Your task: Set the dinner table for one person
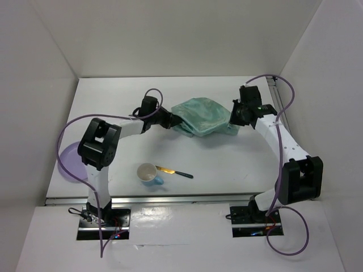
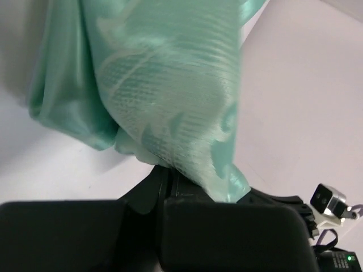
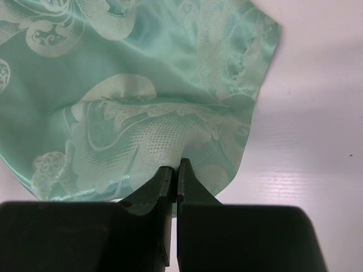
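My left gripper should next lift the bunched placemat, pull it open toward the bare far tabletop on its left in the top view, and release it from well above the table.
The teal patterned placemat [image 1: 203,117] hangs bunched between both grippers above the white dinner table [image 1: 227,164]. My left gripper [image 1: 174,120] is shut on the placemat's left end, seen in the left wrist view [image 2: 170,85] draping over the jaws [image 2: 168,173]. My right gripper [image 1: 232,118] is shut on its right end, seen in the right wrist view [image 3: 130,96] with the jaws [image 3: 175,168] pinching a fold. A cup [image 1: 148,174] and a knife [image 1: 174,171] with a yellow blade and dark handle lie at the front. A purple plate [image 1: 71,162] sits at the left edge.
A silver rail [image 1: 170,199] runs along the table's near edge. White walls enclose the table at the back and both sides. Purple cables loop from both arms.
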Controlling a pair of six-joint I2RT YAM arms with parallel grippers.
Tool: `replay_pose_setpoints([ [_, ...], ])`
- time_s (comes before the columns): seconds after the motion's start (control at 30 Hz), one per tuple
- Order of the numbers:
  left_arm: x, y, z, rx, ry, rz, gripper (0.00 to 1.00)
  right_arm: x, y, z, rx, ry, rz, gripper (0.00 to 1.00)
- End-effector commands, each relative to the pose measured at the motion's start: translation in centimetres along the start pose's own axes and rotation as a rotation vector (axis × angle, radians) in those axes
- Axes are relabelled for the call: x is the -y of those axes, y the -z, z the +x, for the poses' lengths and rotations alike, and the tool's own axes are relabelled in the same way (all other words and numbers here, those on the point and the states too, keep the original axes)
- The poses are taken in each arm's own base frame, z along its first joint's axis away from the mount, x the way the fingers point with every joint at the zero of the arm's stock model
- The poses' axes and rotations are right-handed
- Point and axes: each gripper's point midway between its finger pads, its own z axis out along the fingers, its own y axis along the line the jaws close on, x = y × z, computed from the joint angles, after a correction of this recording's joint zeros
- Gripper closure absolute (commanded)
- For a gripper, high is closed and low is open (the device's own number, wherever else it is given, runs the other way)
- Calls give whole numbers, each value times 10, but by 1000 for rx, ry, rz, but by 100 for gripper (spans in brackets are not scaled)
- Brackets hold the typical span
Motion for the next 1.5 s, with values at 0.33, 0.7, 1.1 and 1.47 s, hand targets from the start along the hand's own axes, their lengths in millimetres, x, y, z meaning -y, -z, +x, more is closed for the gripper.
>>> replay_pose_setpoints([
  [0.33, 201, 152, -62, 326, -589, 78, 100, -43, 98, -140, 329, 41, -138, 100],
  [0.7, 204, 254, -30, 414, -838, 25, 100, -55, 168, -145, 431, -2, -246, 100],
  [1.1, 215, 241, -115, 469, -926, -53, 100, -74, 127, -229, 537, 72, -254, 100],
  [1.47, 279, 259, -153, 510, -971, 255, 100, -91, 112, -309, 682, 36, -319, 100],
])
